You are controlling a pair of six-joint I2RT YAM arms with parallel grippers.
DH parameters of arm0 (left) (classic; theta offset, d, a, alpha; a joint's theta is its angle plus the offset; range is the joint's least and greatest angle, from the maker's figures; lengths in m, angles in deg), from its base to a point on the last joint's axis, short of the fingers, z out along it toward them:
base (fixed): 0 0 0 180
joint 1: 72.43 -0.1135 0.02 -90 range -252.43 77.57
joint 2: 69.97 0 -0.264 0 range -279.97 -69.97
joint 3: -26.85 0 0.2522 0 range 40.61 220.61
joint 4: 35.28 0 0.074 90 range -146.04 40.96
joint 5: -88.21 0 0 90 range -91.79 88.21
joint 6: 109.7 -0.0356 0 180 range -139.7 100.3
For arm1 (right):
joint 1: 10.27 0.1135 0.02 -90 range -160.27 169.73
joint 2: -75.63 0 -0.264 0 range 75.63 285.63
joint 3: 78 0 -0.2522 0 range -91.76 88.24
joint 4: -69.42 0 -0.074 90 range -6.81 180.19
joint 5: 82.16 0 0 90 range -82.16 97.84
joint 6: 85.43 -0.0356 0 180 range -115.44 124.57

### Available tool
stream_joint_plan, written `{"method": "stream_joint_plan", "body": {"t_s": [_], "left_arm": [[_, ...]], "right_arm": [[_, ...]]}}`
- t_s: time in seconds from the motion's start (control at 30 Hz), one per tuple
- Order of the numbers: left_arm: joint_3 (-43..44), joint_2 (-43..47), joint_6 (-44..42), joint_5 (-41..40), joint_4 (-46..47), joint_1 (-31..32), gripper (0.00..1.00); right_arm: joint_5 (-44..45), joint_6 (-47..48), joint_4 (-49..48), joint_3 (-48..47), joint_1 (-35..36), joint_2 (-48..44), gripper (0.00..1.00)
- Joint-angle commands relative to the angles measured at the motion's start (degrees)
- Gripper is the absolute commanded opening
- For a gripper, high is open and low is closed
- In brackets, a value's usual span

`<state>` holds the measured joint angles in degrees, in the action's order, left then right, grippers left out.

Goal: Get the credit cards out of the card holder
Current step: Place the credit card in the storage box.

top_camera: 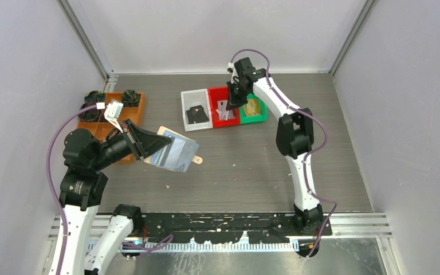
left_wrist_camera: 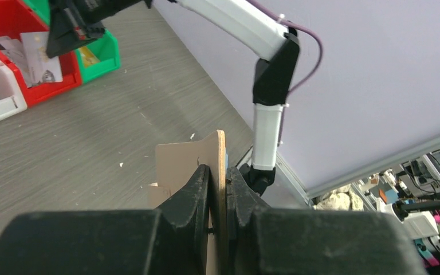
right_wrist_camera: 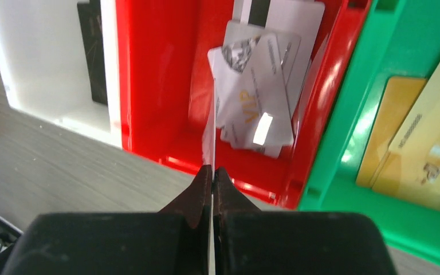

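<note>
I should move my right gripper slightly outward over the red bin, then release the edge-on credit card, as the other pale cards are already inside.
My left gripper (top_camera: 156,148) is shut on the tan card holder (top_camera: 175,152) and holds it open above the table, clear sleeves up, snap tab (top_camera: 197,160) at its right. In the left wrist view the jaws (left_wrist_camera: 217,169) clamp the holder's edge (left_wrist_camera: 177,163). My right gripper (top_camera: 233,102) is over the red bin (top_camera: 215,96), shut on a thin white credit card (right_wrist_camera: 208,134) seen edge-on. Several more pale credit cards (right_wrist_camera: 258,97) lie in the red bin (right_wrist_camera: 154,86) under it; they also show in the left wrist view (left_wrist_camera: 37,57).
A white bin (top_camera: 188,100) holding black cards (right_wrist_camera: 91,54) stands left of the red bin. A green bin (top_camera: 260,117) with gold cards (right_wrist_camera: 412,143) stands right of it. A wooden tray (top_camera: 140,106) with dark objects is at the far left.
</note>
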<state>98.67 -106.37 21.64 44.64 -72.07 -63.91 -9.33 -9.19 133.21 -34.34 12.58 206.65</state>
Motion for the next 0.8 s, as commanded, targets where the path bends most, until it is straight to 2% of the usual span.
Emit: {"method": "stream_joint_plan", "body": {"t_s": [0.0, 0.37, 0.4, 0.47, 0.6, 0.77], "left_arm": [[0.4, 1.2, 0.1, 3.5, 3.3, -0.2, 0.0], [-0.8, 1.3, 1.5, 6.4, 6.0, -0.2, 0.0], [-0.7, 1.2, 1.6, 6.6, 6.1, -0.2, 0.0], [-0.7, 1.3, 1.9, 7.1, 6.5, -0.2, 0.0], [-1.5, 1.3, 4.3, 7.8, 8.9, -0.2, 0.0], [-3.3, 1.4, 8.3, 7.4, 12.0, -0.2, 0.0]], "right_arm": [[1.8, 3.3, 1.3, -7.1, 0.0, 1.0, 0.01], [-2.0, 0.8, -4.4, -6.3, 0.0, 4.8, 0.01], [-1.9, 0.5, -4.6, -5.9, 0.1, 4.7, 0.05], [0.1, 0.3, -4.5, -5.2, 0.3, 3.9, 0.23], [3.7, -1.1, -6.8, -1.5, 0.7, -1.5, 0.52], [1.9, -1.3, -14.5, 6.9, 4.5, -14.4, 0.72]]}}
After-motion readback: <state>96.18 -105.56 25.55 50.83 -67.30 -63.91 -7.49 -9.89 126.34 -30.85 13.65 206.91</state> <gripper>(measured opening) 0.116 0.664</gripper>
